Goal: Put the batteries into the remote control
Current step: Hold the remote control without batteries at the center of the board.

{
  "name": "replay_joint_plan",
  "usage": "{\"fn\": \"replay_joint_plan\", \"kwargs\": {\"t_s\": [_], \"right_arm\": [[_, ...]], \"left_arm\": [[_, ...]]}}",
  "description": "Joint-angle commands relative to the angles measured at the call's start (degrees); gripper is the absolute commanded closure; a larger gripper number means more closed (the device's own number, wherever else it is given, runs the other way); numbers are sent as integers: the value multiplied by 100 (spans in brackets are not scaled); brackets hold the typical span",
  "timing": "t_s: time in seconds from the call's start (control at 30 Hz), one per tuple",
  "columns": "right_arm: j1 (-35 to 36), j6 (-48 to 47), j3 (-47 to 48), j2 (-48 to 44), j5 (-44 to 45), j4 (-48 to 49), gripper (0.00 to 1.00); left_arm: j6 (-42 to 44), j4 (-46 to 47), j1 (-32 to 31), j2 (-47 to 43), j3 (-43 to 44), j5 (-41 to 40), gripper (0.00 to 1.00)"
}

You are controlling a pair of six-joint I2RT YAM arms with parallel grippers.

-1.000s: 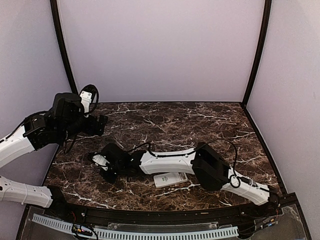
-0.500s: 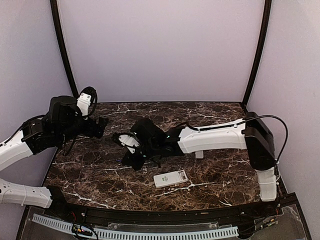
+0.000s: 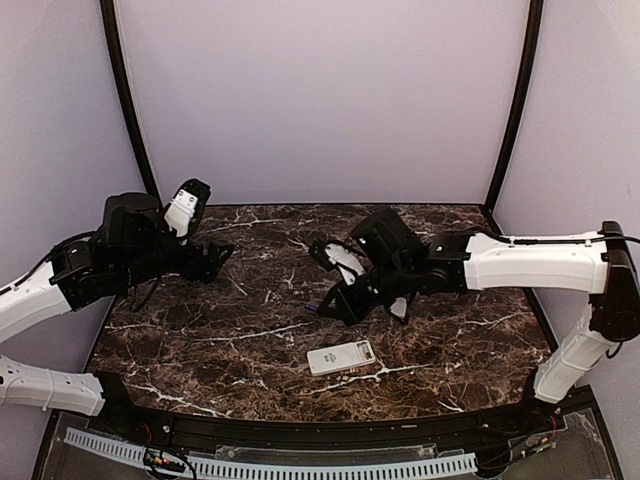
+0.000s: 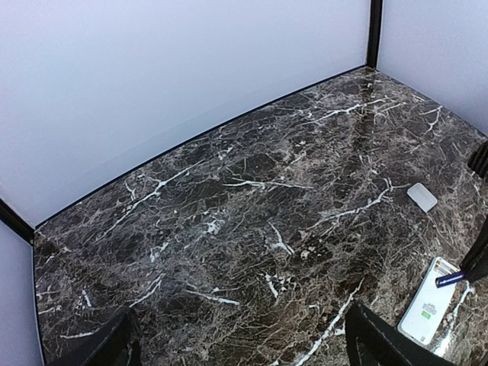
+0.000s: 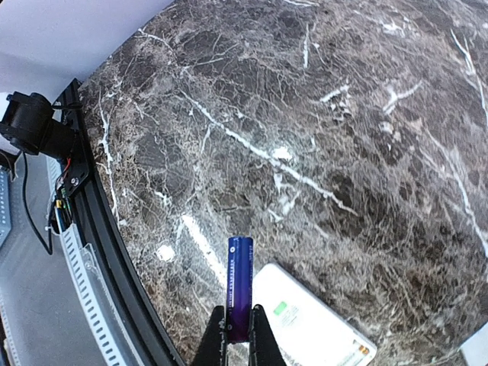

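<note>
I will turn my right gripper and lower it onto the remote's open battery end [image 3: 366, 352] [image 5: 360, 351] next, past the green label, to let go of the battery, because that end is below my gripper.
The white remote control [image 3: 341, 357] lies back-up near the table's front edge, with a green label on it [image 5: 313, 328] [image 4: 431, 309]. My right gripper [image 5: 238, 329] is shut on a blue-purple battery [image 5: 239, 284], which sticks out past the fingertips. It hovers just above and to the left of the remote [image 3: 330, 303]. The battery's tip [image 4: 450, 279] shows at the right edge of the left wrist view. My left gripper [image 3: 216, 260] hangs over the table's left side, open with nothing between its fingers [image 4: 240, 347].
A small white cover piece [image 3: 398, 308] lies on the dark marble behind the remote [image 4: 422, 197]. The table's black front rail [image 5: 99, 229] and cable tray run along the near edge. Pale walls close the back and sides.
My right arm has swung from the near left across to the centre and risen above the remote. My left gripper has edged to the right.
</note>
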Motion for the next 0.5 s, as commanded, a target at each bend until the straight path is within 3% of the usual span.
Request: {"fn": "replay_joint_plan", "kwargs": {"t_s": [0.0, 0.17, 0.27, 0.47], "right_arm": [[-226, 620, -776, -695, -532, 11, 100], [-635, 1333, -1572, -1515, -1165, 271, 100], [-937, 2425, -1913, -1880, -1139, 223, 100], [-995, 3981, -2372, -2217, -453, 160, 100]], "left_arm": [[241, 272, -71, 92, -163, 639, 8], [-187, 472, -230, 287, -415, 827, 9], [-481, 552, -497, 511, -567, 659, 12], [-576, 717, -1709, 1528, -583, -16, 11]]}}
